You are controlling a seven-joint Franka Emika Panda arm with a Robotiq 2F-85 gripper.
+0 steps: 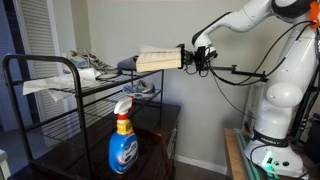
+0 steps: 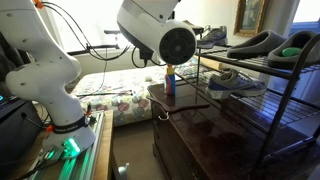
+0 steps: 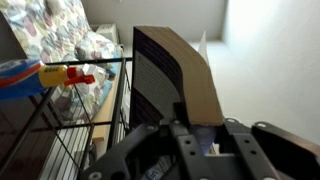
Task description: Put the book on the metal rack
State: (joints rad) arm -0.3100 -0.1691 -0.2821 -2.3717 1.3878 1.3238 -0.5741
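Note:
The book (image 1: 157, 59) still hovers above the rack's bar. My gripper will move outward next and lower it onto the rack's top shelf beside the shoes to release the book's edge.
The book (image 1: 157, 59) is held level in my gripper (image 1: 186, 56), which is shut on its near edge. It hovers at the end of the top tier of the black metal rack (image 1: 60, 93), just above the rail. In the wrist view the book (image 3: 185, 75) stands out from my jaws (image 3: 197, 125), tan page edges to the right, dark cover to the left, with the rack wires (image 3: 95, 110) beside it. In an exterior view the arm's housing hides the book; the rack (image 2: 250, 95) shows at right.
A blue spray bottle (image 1: 122, 140) stands on a dark wooden cabinet (image 1: 150, 130) under the rack. Shoes (image 2: 240, 82) and dark slippers (image 2: 258, 44) lie on the rack tiers, white papers (image 1: 45, 84) at its far end. A floral bed (image 2: 110, 90) is behind.

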